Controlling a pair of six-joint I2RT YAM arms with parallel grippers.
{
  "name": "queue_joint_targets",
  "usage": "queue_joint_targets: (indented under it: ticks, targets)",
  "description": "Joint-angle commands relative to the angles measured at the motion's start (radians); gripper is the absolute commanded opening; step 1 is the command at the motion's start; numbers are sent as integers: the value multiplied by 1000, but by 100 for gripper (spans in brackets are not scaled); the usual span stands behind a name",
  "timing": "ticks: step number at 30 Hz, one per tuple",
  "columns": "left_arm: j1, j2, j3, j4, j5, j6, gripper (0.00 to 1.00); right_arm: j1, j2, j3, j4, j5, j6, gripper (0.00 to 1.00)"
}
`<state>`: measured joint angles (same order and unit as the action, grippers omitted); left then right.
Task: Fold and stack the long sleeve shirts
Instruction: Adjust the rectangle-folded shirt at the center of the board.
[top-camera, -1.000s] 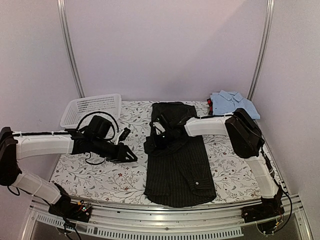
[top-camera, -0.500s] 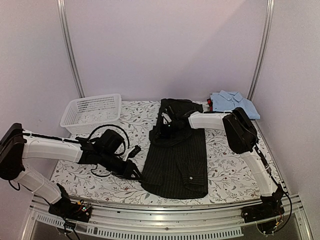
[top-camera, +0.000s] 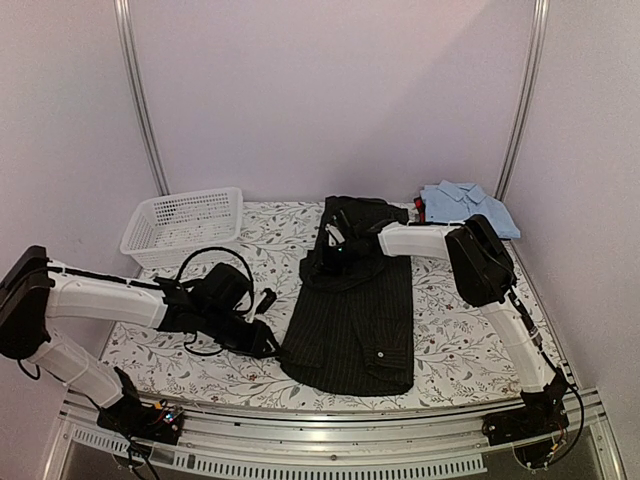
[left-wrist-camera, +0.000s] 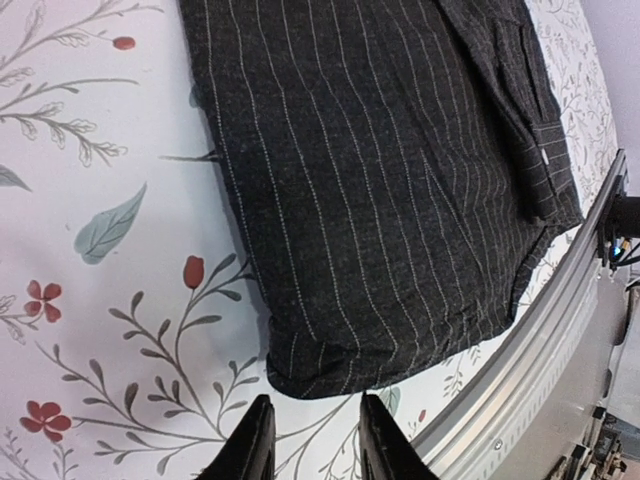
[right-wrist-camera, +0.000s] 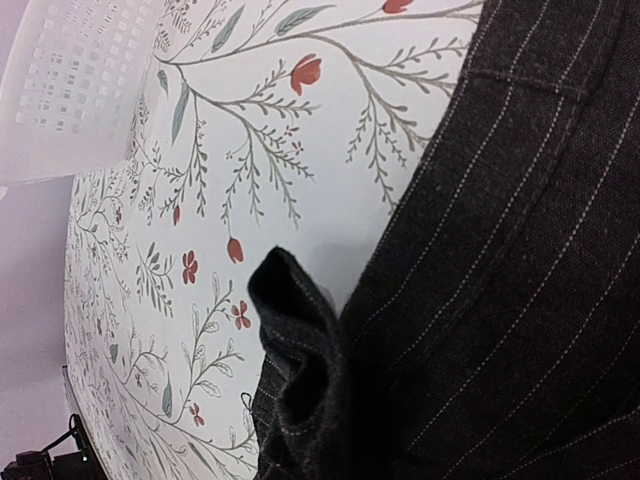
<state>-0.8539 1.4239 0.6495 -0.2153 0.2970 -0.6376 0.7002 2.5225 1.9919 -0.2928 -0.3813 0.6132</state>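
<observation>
One cuff is already on the near half of the shirt. My right gripper will go up, then back and down over the striped cloth (top-camera: 322, 324) beside that cuff, and let go.
The black pinstriped long sleeve shirt (top-camera: 352, 320) lies lengthwise in the middle of the floral table, its collar end toward the back. My right gripper (top-camera: 335, 262) is shut on a bunched fold of this shirt (right-wrist-camera: 520, 300) at its upper left edge; the cloth hides the fingers. My left gripper (top-camera: 268, 345) is low over the table at the shirt's near left corner. In the left wrist view its fingers (left-wrist-camera: 255, 445) stand open with only tablecloth between them, the shirt's corner (left-wrist-camera: 330, 375) just ahead. A light blue shirt (top-camera: 465, 205) lies at the back right corner.
A white mesh basket (top-camera: 185, 225) stands at the back left, also seen in the right wrist view (right-wrist-camera: 70, 90). The metal front rail (left-wrist-camera: 560, 330) runs close to the shirt's near edge. Walls and upright posts close off the back.
My left gripper swung down and right to the shirt's near left corner. My right gripper drew the shirt's upper part back and right, and the shirt shifted with it.
</observation>
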Motion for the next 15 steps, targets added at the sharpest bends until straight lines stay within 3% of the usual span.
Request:
queue_joint_targets:
  ticks: [1,15]
  targets:
    - [-14,27,0,-3,-38,6,28,1,27,19,-11,-14,-1,0]
    - [-21,103,-12,103,21,9,28,1,25,19,-8,-15,-6,0]
